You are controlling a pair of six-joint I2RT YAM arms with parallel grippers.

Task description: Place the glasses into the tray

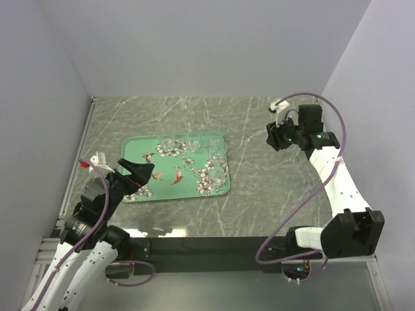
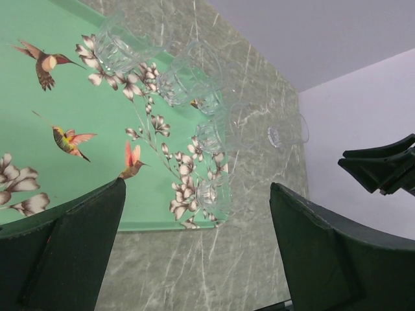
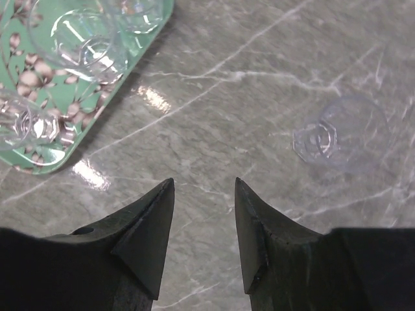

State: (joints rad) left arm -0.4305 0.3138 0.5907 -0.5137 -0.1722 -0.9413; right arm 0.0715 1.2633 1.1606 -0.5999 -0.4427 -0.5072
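My right gripper shifts right in the wrist view and down onto the lone glass's rim away from the tray [image 3: 382,139] next, as the glass stands there.
The mint-green tray [image 1: 146,152] with birds and blossoms lies left of centre on the marble table. Several clear glasses [image 1: 192,143] stand in its far and right parts, and they also show in the left wrist view [image 2: 188,78] and the right wrist view [image 3: 84,42]. One more glass [image 3: 340,135] rests on the bare table right of the tray, also seen from the left wrist as a faint glass [image 2: 288,133]. My right gripper [image 3: 204,184] hovers open above the table, this glass ahead and to its right. My left gripper [image 2: 198,189] is wide open over the tray's near left part, holding nothing.
Lavender walls close in the table at the back and on both sides. A black rail [image 1: 214,247] runs along the near edge between the arm bases. The right arm [image 1: 337,181] and its purple cable reach over the table's right side. A small white part of the left arm's wrist shows left of the tray.
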